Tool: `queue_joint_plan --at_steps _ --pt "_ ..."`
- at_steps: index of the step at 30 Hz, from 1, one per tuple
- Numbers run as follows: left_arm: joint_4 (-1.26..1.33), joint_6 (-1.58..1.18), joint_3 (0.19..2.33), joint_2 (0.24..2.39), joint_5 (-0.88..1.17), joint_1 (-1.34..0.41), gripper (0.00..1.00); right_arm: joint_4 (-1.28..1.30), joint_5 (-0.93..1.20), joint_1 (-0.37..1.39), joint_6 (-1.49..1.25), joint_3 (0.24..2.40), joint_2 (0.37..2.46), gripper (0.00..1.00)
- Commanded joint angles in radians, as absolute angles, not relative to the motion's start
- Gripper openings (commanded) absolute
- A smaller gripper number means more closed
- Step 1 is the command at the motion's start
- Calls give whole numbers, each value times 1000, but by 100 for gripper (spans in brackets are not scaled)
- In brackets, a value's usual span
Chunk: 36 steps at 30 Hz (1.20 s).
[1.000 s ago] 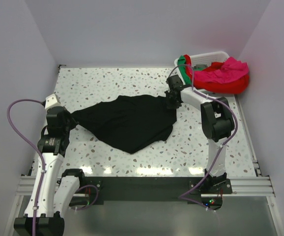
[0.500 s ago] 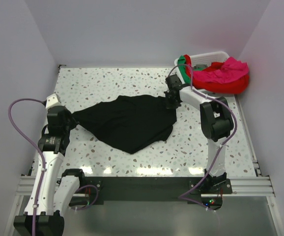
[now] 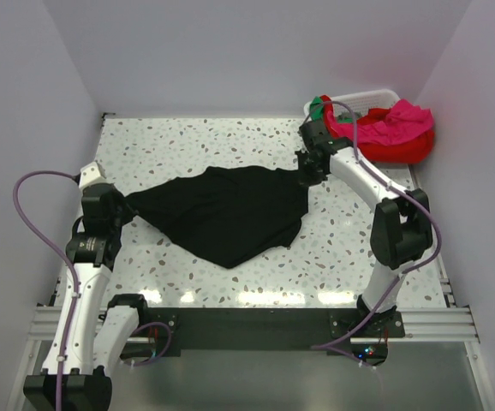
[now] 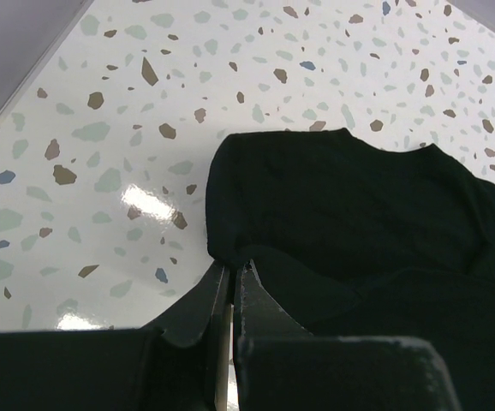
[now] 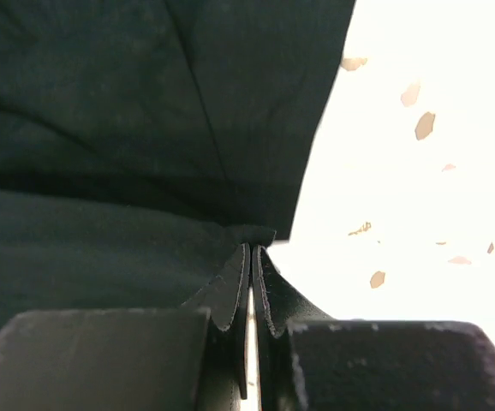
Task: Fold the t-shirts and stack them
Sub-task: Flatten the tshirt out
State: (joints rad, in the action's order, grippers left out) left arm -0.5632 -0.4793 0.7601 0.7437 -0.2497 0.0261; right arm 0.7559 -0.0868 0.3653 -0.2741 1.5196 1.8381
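Next, my left gripper lifts high, moves outward toward the back wall and releases the shirt from above the table (image 3: 152,135), since the shirt lies bunched together.
A black t-shirt (image 3: 226,210) lies spread on the speckled table (image 3: 187,141), stretched between both arms. My left gripper (image 3: 121,205) is shut on the shirt's left end; in the left wrist view its gripper (image 4: 233,267) pinches a black cloth edge (image 4: 333,205). My right gripper (image 3: 306,175) is shut on the shirt's right corner; the right wrist view shows its gripper (image 5: 253,248) clamped on the black fabric (image 5: 145,128). Red (image 3: 397,147), magenta-pink (image 3: 397,120) and green (image 3: 318,107) shirts lie heaped at the back right.
A white slatted plastic basket (image 3: 363,97) holds the coloured shirts at the table's back right corner. Walls close in the table on the left, back and right. The arm bases stand at the near edge.
My right gripper has moved a little right and back with the shirt corner, and its arm has stretched out. The shirt's right edge is pulled tauter. The left arm has hardly moved.
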Motion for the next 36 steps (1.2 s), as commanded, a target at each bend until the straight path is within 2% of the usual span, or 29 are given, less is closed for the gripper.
queue_joint_plan --at_steps 1,7,11,19,30,36 --pt "-528 -491 821 742 -261 32 0 808 -80 365 -307 1482 1744 0" --pt "-496 -494 887 771 -249 32 0 836 -78 365 -319 1549 1652 0" --pt "-450 -499 982 834 -227 34 0 850 -104 367 -325 1701 1605 0" --pt "-405 -471 1363 971 -216 31 0 767 -117 367 -287 1972 1496 0" --pt "-440 -407 1771 924 -304 34 0 574 -149 365 -195 2106 1289 0" --pt "-365 -379 1790 931 -247 32 0 520 -143 365 -212 2088 1293 0"
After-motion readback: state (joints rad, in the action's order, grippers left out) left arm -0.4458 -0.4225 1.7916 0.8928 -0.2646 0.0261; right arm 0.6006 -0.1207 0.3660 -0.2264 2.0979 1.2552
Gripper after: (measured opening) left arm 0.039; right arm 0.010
